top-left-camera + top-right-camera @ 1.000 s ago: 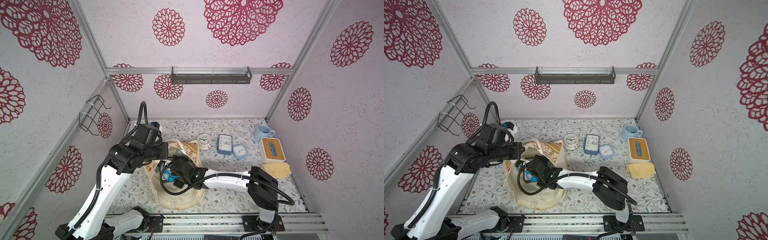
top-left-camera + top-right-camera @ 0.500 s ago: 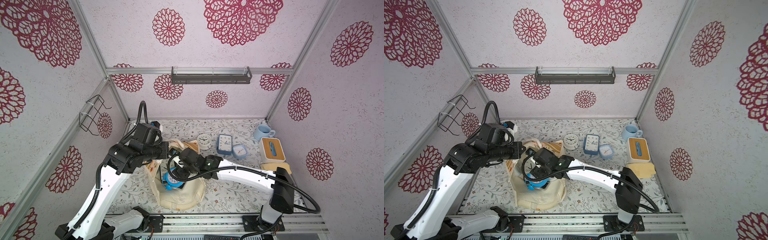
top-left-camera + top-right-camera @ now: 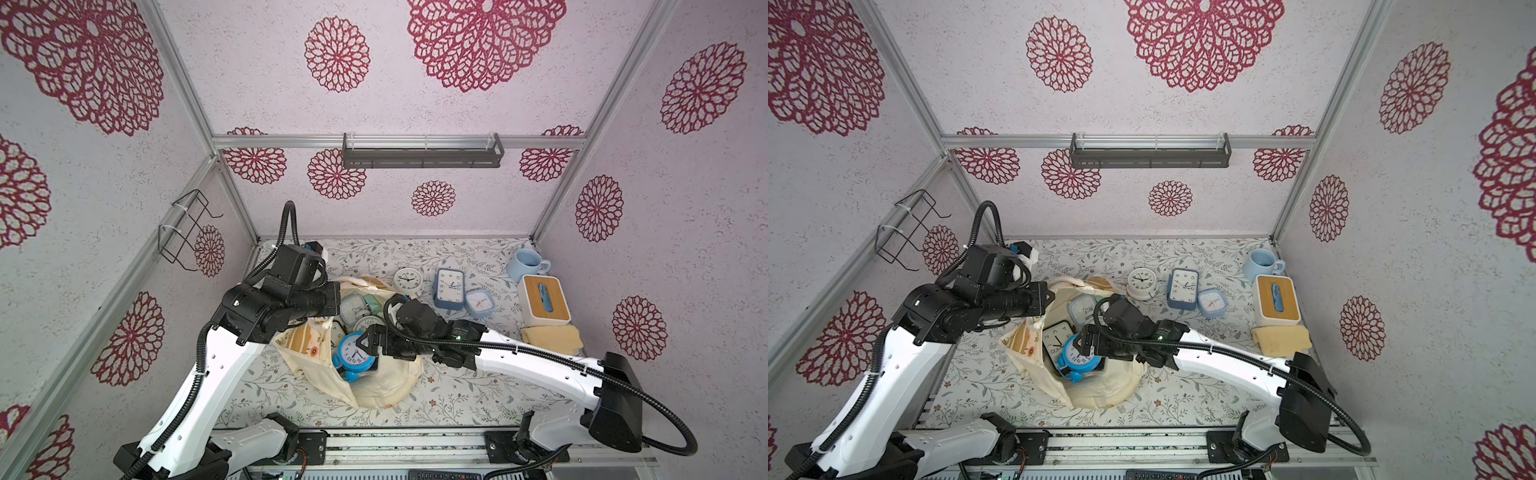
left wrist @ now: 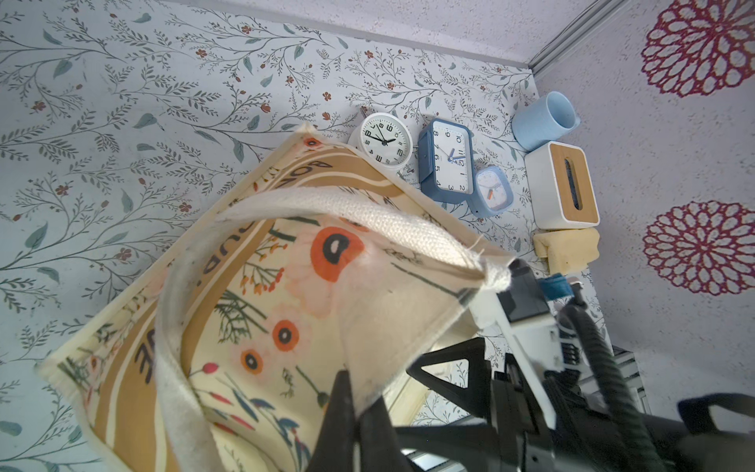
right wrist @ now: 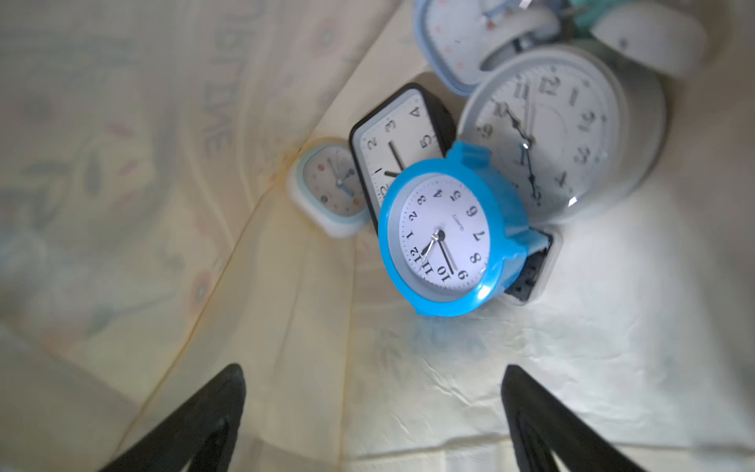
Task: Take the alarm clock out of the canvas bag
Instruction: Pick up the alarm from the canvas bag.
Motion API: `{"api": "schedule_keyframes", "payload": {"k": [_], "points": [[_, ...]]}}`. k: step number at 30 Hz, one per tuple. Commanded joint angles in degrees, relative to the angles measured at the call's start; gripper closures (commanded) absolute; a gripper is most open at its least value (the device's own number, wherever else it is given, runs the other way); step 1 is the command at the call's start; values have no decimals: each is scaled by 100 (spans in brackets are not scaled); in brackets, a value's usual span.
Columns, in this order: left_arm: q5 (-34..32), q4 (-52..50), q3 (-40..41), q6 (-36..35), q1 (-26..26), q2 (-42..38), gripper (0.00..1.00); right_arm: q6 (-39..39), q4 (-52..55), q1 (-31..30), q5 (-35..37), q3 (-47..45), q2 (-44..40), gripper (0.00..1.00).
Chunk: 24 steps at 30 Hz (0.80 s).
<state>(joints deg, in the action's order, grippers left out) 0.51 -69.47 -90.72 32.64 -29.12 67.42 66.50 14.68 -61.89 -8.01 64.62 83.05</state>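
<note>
My right gripper sinks into the bag's opening next and closes across the blue alarm clock's side band (image 3: 371, 362) (image 5: 501, 200), since that clock lies uncovered atop the others.
The canvas bag (image 3: 388, 384) lies on the table with its mouth held open, cream lining (image 5: 196, 294) showing. My left gripper (image 3: 334, 300) (image 4: 358, 402) is shut on the bag's rim beside a handle. A round bright-blue alarm clock (image 3: 354, 354) (image 3: 1079, 360) (image 5: 443, 241) lies loose inside, propped on other clocks. My right gripper (image 3: 368, 341) (image 5: 372, 370) hangs over the mouth just short of it, jaws wide open with nothing between them. Also inside are a grey round clock (image 5: 551, 130), a black rectangular clock (image 5: 402, 130) and a small pale square clock (image 5: 331, 188).
On the table behind the bag stand a white round clock (image 3: 409, 282), a blue rectangular clock (image 3: 449, 287) and a small pale-blue square clock (image 3: 480, 304). At the right are a blue mug (image 3: 527, 264), a white tissue box (image 3: 544, 300) and a folded yellow cloth (image 3: 550, 338).
My right gripper came up out of the bag toward the right and opened wide. The blue clock now lies free in the bag's mouth. The left arm kept its hold.
</note>
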Motion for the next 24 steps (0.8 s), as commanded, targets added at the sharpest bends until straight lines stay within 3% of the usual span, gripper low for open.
{"api": "schedule_keyframes", "payload": {"k": [1,7,13,24], "points": [[-61,362,-197,114,-15,-177,100,1182,-417,106,185,-203,310,1],[-49,382,-74,79,-14,-293,100,928,-718,89,585,-198,800,1],[-1,427,38,23,-19,-305,100,1136,-2034,165,380,-699,1193,3],[81,472,37,32,-14,-221,100,764,-3344,392,278,-1010,1571,10]]}}
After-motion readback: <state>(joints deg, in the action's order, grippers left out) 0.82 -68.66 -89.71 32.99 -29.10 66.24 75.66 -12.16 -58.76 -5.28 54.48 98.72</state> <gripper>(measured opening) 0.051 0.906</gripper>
